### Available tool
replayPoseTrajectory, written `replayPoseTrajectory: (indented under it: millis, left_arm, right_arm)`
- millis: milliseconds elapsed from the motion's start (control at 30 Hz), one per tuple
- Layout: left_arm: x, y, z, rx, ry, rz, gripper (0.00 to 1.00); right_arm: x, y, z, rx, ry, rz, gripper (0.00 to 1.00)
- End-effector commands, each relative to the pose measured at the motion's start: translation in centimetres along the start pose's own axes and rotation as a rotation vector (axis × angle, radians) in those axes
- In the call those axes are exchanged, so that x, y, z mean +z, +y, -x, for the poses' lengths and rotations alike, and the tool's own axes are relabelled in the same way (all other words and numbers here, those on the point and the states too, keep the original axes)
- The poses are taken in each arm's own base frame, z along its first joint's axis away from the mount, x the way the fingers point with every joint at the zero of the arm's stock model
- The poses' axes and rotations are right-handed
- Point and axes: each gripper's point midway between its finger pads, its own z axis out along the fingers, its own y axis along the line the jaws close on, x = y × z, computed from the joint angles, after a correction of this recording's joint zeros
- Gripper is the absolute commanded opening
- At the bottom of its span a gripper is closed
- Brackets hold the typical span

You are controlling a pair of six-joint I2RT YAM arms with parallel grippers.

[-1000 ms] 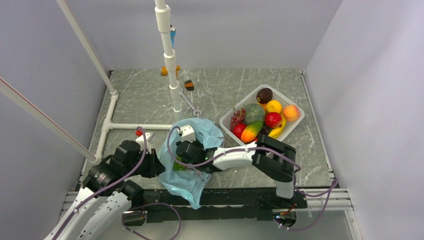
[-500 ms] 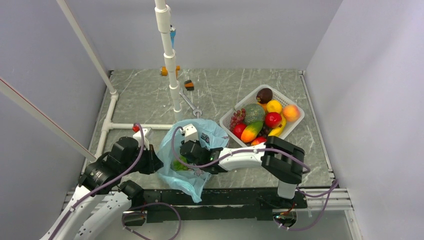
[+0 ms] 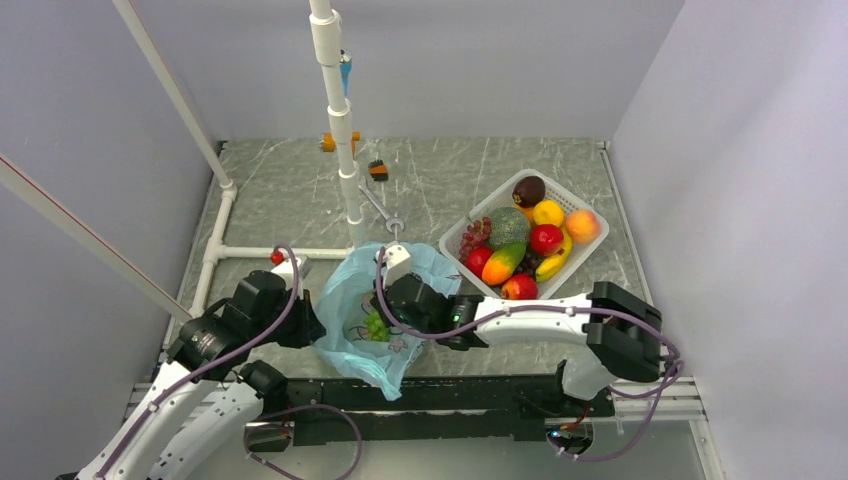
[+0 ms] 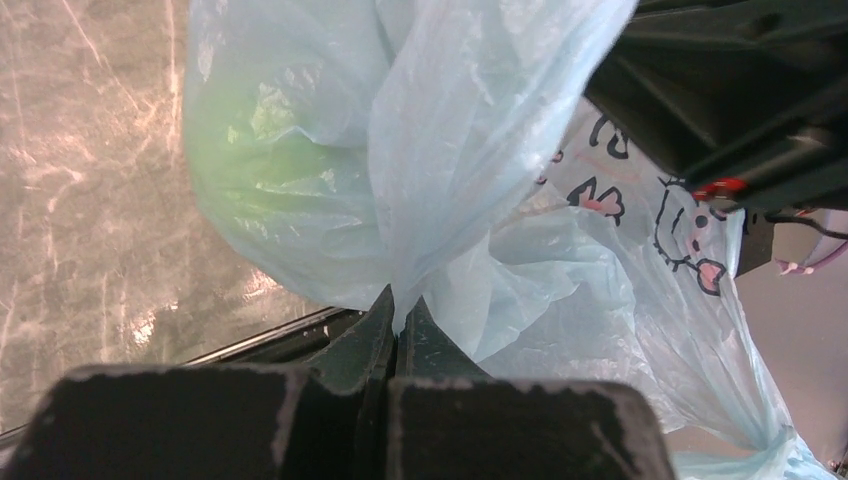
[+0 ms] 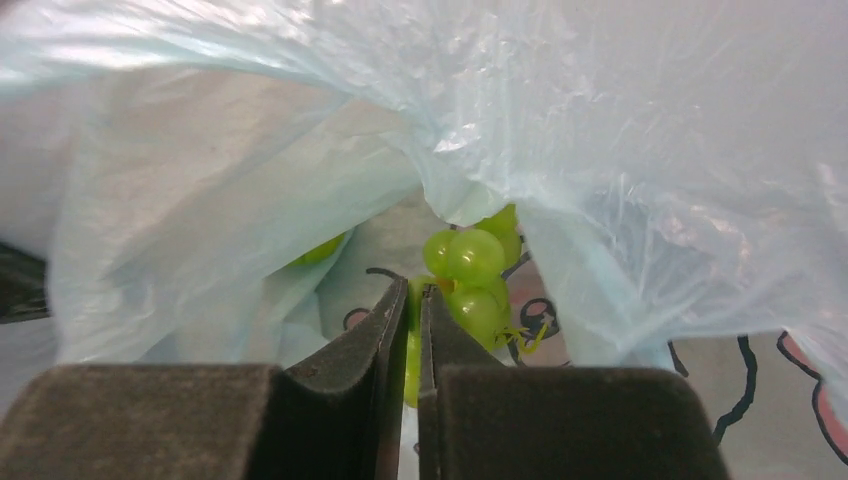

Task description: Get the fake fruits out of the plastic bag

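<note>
My right gripper rises past the bag's overhanging film next, crosses outward to the basket's middle [image 3: 530, 254], to its right in the top view, lowers and releases the grapes.
The light-blue plastic bag [image 3: 352, 300] lies open at the near middle of the table. My left gripper [image 3: 312, 327] is shut on a fold of the bag's left edge [image 4: 400, 250]. My right gripper [image 3: 386, 318] reaches into the bag's mouth and is shut on the green grape bunch [image 3: 376, 326], which hangs at its fingertips [image 5: 470, 270] under the bag's film [image 5: 600, 150]. A blurred green fruit [image 4: 260, 160] shows through the bag wall. The mango [image 3: 503, 264], peach [image 3: 582, 225], red-yellow apple [image 3: 519, 288] and avocado [image 3: 528, 190] lie in the basket.
The white slotted basket [image 3: 452, 240] stands right of the bag and also holds purple grapes, a melon, a lemon, a red apple and a banana. A white pipe frame [image 3: 345, 150] rises just behind the bag. Small orange parts [image 3: 378, 170] lie at the back.
My right arm has drawn back to the right with the green grapes in its jaws, uncovering the red-yellow apple in the basket. The bag mouth has shifted slightly right. My left gripper keeps its hold.
</note>
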Motion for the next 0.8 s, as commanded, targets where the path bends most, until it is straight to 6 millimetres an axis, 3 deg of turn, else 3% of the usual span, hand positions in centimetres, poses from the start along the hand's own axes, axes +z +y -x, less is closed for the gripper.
replayPoseTrajectory:
  millis: [0, 200, 467, 633, 767]
  left_arm:
    - [0.7, 0.0, -1.4, -0.013, 0.057, -0.019, 0.00]
    - [0.4, -0.1, -1.0, -0.019, 0.002, -0.039, 0.00]
    - [0.8, 0.0, -1.4, -0.018, 0.051, -0.024, 0.00]
    - [0.9, -0.2, -1.6, -0.008, 0.070, -0.033, 0.00]
    - [1.0, -0.2, -1.6, -0.009, 0.071, -0.032, 0.00]
  right_arm:
    - [-2.2, 2.3, 3.6, 0.034, -0.093, 0.119, 0.00]
    - [-4.8, 4.2, 6.2, 0.047, -0.142, 0.234, 0.00]
    - [-7.7, 7.2, 9.3, 0.033, -0.179, 0.393, 0.00]
    - [-9.8, 7.3, 12.3, 0.033, -0.252, 0.409, 0.00]
    - [-11.1, 6.4, 15.4, 0.005, -0.329, 0.348, 0.00]
